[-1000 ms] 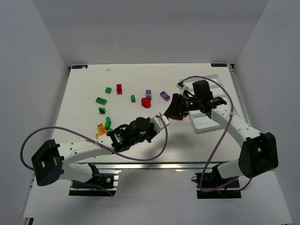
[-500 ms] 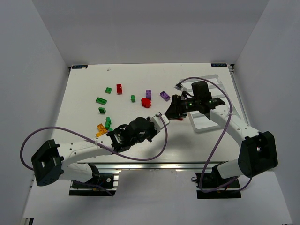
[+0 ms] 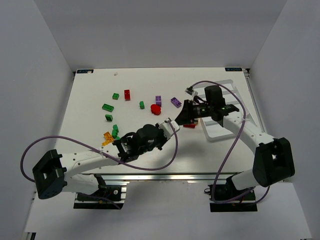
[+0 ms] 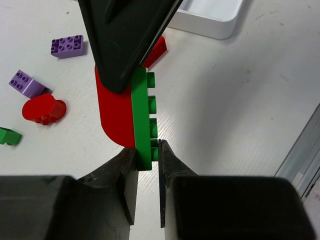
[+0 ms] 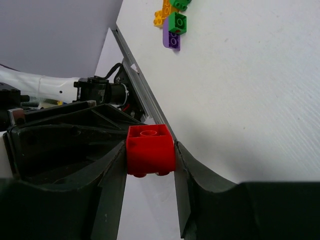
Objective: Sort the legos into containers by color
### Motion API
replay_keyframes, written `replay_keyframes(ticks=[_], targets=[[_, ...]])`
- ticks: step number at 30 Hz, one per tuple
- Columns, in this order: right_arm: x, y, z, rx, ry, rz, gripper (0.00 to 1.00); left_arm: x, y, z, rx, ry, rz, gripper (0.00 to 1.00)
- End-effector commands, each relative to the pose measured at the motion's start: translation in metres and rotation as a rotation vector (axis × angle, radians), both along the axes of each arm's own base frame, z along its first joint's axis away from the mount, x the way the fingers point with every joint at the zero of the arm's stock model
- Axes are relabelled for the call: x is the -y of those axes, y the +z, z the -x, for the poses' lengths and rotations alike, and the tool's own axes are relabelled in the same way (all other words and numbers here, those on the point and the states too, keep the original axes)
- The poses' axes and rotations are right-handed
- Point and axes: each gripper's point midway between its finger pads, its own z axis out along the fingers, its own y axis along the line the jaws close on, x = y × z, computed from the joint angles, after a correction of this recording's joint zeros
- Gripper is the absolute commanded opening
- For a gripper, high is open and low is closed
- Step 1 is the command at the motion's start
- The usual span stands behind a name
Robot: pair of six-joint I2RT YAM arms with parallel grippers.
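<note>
Next, my right gripper will move over the white tray's middle, lower and release, as the tray lies to the gripper's right in the top view.
My left gripper (image 4: 146, 150) is shut on a green brick (image 4: 141, 115) that is stuck to a red rounded piece (image 4: 114, 117). My right gripper (image 5: 149, 152) is shut on that red piece (image 5: 150, 142) from the other end; its black fingers (image 4: 125, 35) show at the top of the left wrist view. The two grippers meet above the table's middle, left (image 3: 172, 124) and right (image 3: 184, 116), just left of the white tray (image 3: 227, 85). Other legos lie loose on the table: a red round one (image 3: 156, 109), purple ones (image 3: 175, 102) (image 3: 158, 100), green ones (image 3: 108, 107) (image 3: 115, 96).
A red brick (image 3: 189, 125) lies on the table under the grippers, beside the tray's near corner (image 4: 210, 20). A red brick (image 3: 127, 94) and a green one (image 3: 142, 105) lie further back. An orange piece (image 3: 107, 138) and green pieces (image 3: 114, 131) sit by the left arm.
The right gripper has shifted slightly left and back with the held pieces. The red brick on the table beneath shows more. The right gripper has closed on the red piece; the left grip is unchanged.
</note>
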Motion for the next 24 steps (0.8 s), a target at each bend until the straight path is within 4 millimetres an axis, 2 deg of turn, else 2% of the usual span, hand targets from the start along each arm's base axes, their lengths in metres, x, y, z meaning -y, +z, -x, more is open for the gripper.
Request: replay_keyframes(ticks=[1, 5, 7, 8, 14, 15, 17, 18, 20, 21, 23, 24], targets=[[-0.018, 0.036, -0.006, 0.075, 0.094, -0.133, 0.06, 0.021, 0.029, 0.01, 0.003, -0.082, 0.092, 0.0], [-0.029, 0.052, -0.023, 0.086, 0.104, -0.17, 0.0, 0.03, 0.024, 0.018, -0.021, -0.116, 0.097, 0.0], [-0.03, 0.05, -0.028, 0.078, 0.097, -0.166, 0.0, 0.03, 0.021, 0.019, -0.027, -0.114, 0.1, 0.0], [-0.032, 0.058, -0.034, 0.116, 0.097, -0.182, 0.0, 0.031, 0.021, 0.019, -0.027, -0.113, 0.107, 0.0], [-0.024, 0.058, -0.065, 0.166, 0.011, -0.149, 0.0, 0.034, 0.023, 0.02, -0.039, -0.098, 0.148, 0.0], [-0.013, 0.048, -0.08, 0.215, -0.056, -0.053, 0.0, 0.034, 0.023, 0.021, -0.047, -0.09, 0.158, 0.0], [0.006, 0.038, -0.099, 0.333, -0.127, 0.098, 0.0, 0.034, 0.027, 0.019, -0.049, -0.075, 0.183, 0.0], [0.032, 0.023, -0.119, 0.415, -0.201, 0.247, 0.0, 0.033, 0.029, 0.018, -0.05, -0.062, 0.193, 0.0], [0.065, 0.014, -0.132, 0.463, -0.282, 0.367, 0.0, 0.034, 0.029, 0.018, -0.08, -0.042, 0.222, 0.0], [0.098, 0.001, -0.141, 0.455, -0.348, 0.462, 0.0, 0.035, 0.028, 0.019, -0.098, -0.034, 0.231, 0.0], [0.132, -0.008, -0.146, 0.45, -0.405, 0.546, 0.0, 0.039, 0.029, 0.019, -0.117, -0.032, 0.242, 0.0], [0.161, -0.017, -0.15, 0.452, -0.448, 0.626, 0.0, 0.041, 0.026, 0.02, -0.135, -0.031, 0.245, 0.0]])
